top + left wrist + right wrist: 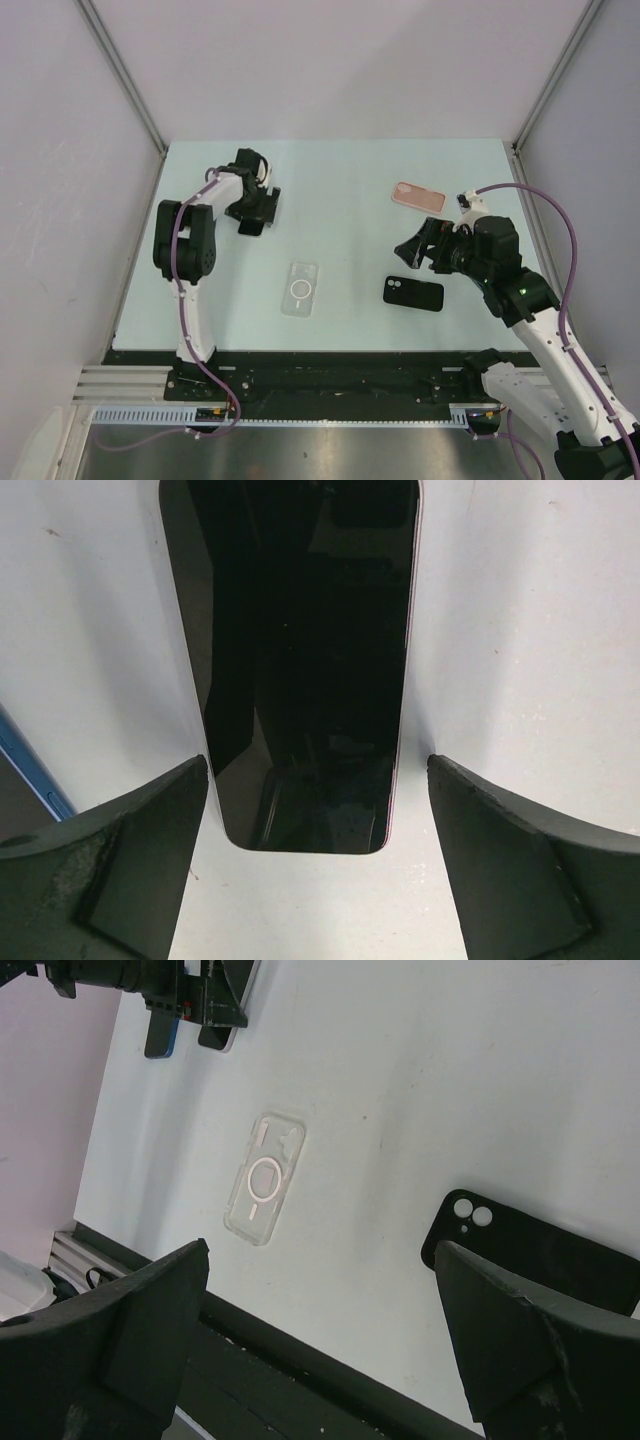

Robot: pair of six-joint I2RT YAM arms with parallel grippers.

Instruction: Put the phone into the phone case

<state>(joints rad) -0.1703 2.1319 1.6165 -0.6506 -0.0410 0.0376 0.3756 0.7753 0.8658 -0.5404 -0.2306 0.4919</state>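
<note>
My left gripper stays low next, slides slightly outward along the phone and closes on both long edges [308,744]. My open fingers are already on either side of the phone's near end.
A black-screened phone [300,660] lies face up on the white table; in the top view it [252,227] is at the far left. My left gripper [318,772] is open and low over the phone's near end, a finger on each side, not touching it. It also shows in the top view [256,212]. A clear phone case [300,288] with a ring mark lies flat at the table's middle; it also shows in the right wrist view [265,1177]. My right gripper [415,250] is open and empty, held above the table to the right of the clear case.
A black case [413,293] with camera cut-outs lies just below my right gripper and shows in the right wrist view [535,1260]. A pink case [418,196] lies at the far right. The table's dark front rail [300,1360] runs below the clear case.
</note>
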